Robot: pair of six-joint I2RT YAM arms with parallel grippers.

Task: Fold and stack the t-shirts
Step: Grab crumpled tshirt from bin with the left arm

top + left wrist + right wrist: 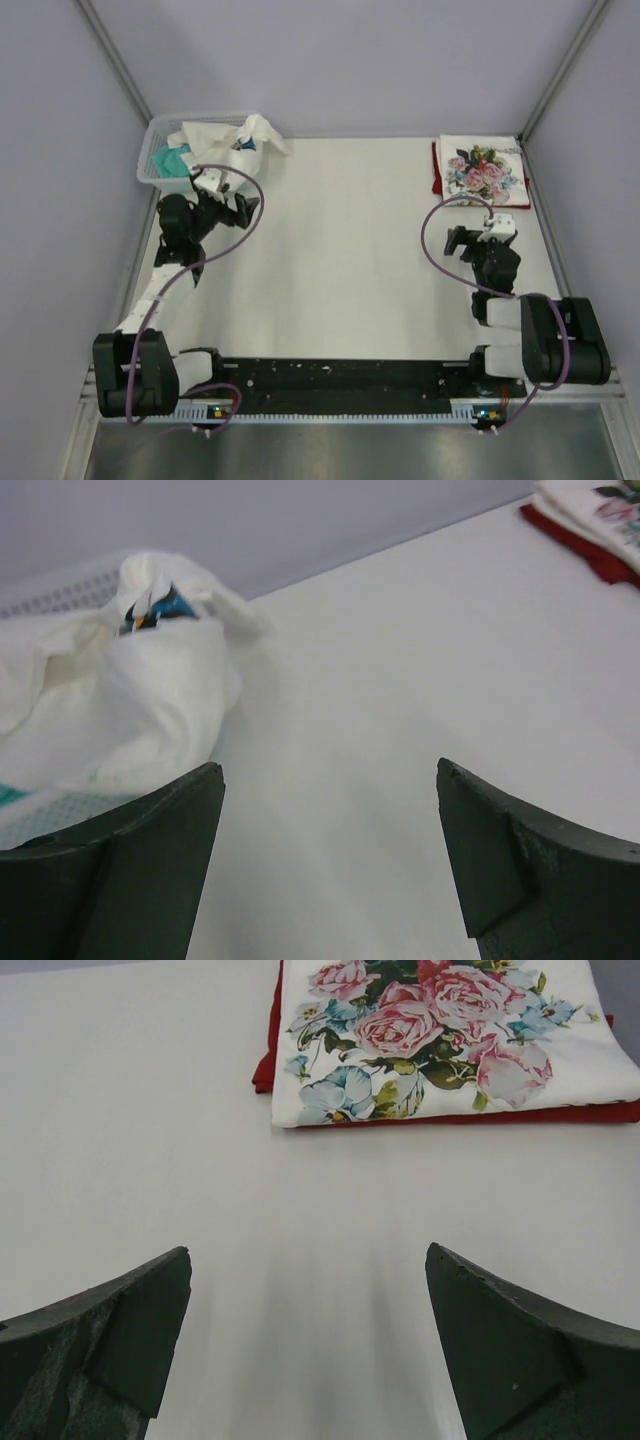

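Observation:
Next, my left gripper will move outward past the basket's near rim and close where cloth bunches, since the blue print on the white t-shirt point(168, 609) lies outward of it.
A large white t-shirt point(235, 135) with a bit of blue print lies crumpled in and over a pale mesh basket point(152, 172) at the far left; it also shows in the left wrist view point(130, 690). My left gripper point(235, 205) is open and empty just in front of the basket, its jaws wide apart over bare table point(330, 780). A folded rose-print t-shirt point(482, 172) lies on a folded dark red t-shirt point(437, 170) at the far right. My right gripper point(484, 236) is open and empty, a short way in front of that stack point(308, 1260).
A teal cloth point(170, 160) lies in the basket under the white shirt. The rose-print shirt point(440, 1040) and the red edge beneath it point(265, 1065) lie ahead of the right jaws. Walls close the table point(340, 250) on three sides.

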